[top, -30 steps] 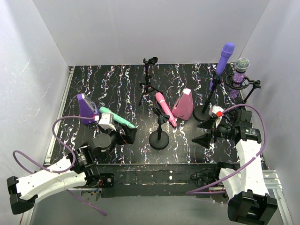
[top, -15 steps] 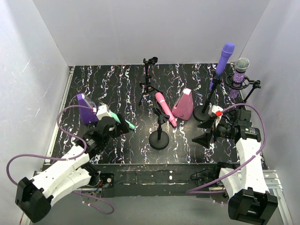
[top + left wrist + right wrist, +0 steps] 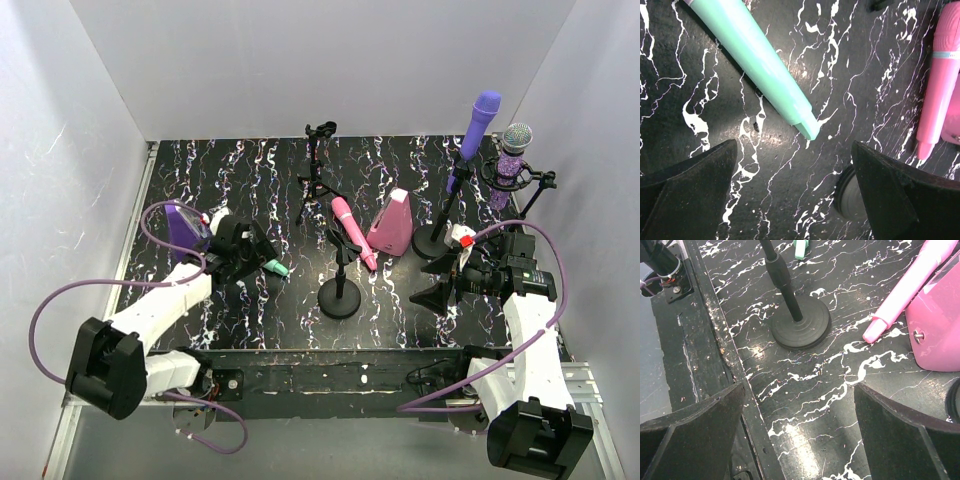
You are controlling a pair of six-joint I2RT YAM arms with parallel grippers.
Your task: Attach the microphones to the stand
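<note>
My left gripper moves outward next, turns in line with the mint green microphone's handle [image 3: 729,27] and brings its fingers down astride it, since the handle lies slanted below and outward.
The mint green microphone [image 3: 275,268] lies flat on the table; my open left gripper [image 3: 256,256] hovers over it and hides most of it. In the left wrist view its handle end [image 3: 755,55] lies just ahead of my empty left gripper [image 3: 794,150]. The pink microphone [image 3: 352,230] lies by the short round-base stand [image 3: 340,288]. The plain purple microphone [image 3: 481,120] and the glittery purple one [image 3: 516,148] sit in stands at the far right. My right gripper [image 3: 440,280] is open and empty, well above the table.
An empty tripod stand [image 3: 318,170] is at the back middle. A purple wedge block [image 3: 182,228] is beside my left arm. A pink wedge block [image 3: 392,222] stands right of the pink microphone. The table's front edge [image 3: 715,365] runs under my right gripper [image 3: 800,395].
My left arm has stretched out away from its base, carrying the open gripper over the mint green microphone. The microphone has not moved. The right arm is still.
</note>
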